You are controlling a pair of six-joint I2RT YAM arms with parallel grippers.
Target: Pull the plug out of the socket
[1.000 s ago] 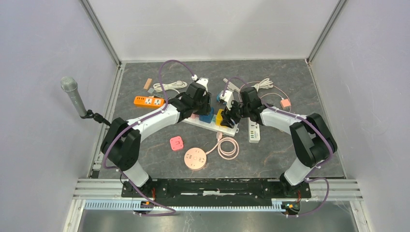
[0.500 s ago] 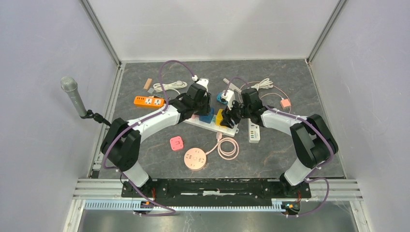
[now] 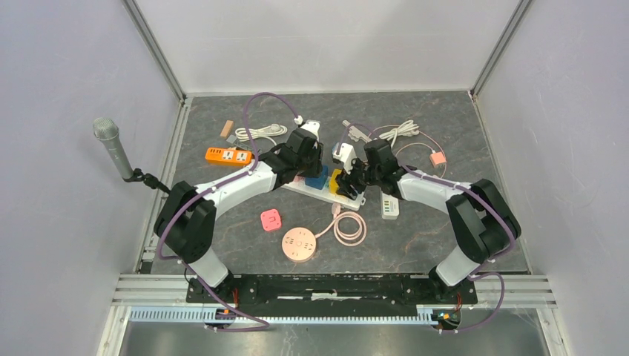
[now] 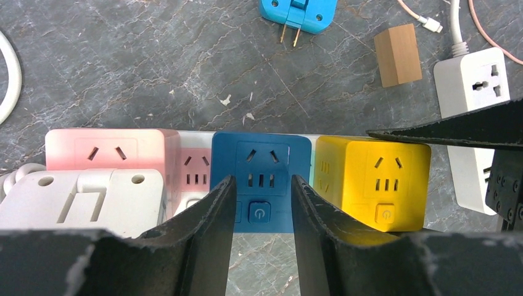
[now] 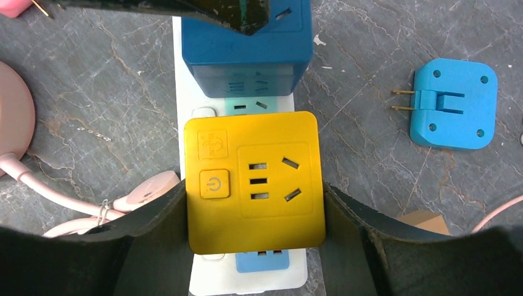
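Next, the right gripper lifts off the power strip, carries the yellow plug to the bare table beside the small pink charger, lowers it and releases.
A white power strip [image 3: 356, 199] lies mid-table with pink [image 4: 105, 148], blue [image 4: 260, 154] and yellow [image 5: 253, 179] cube plugs seated in a row on it. My right gripper [image 5: 254, 188] is shut on the yellow plug [image 3: 336, 180], one finger flat against each side. The strip's end [image 5: 216, 271] shows under that plug. My left gripper [image 4: 262, 179] stands partly open over the blue plug [image 3: 317, 180]. Its tips are over the plug's top face with nothing between them. I cannot tell whether they touch it.
A loose blue adapter [image 5: 453, 105] and a wooden block [image 4: 398, 54] lie just behind the strip. A second white strip [image 3: 390, 202] lies to the right, an orange one [image 3: 228, 155] at left. A pink square adapter [image 3: 271, 219] and a round pink hub [image 3: 299, 243] sit nearer.
My right gripper has shifted very slightly left and nearer with the yellow plug in it, hiding most of the blue adapter in the top view. The left gripper stays put, its jaws a touch narrower.
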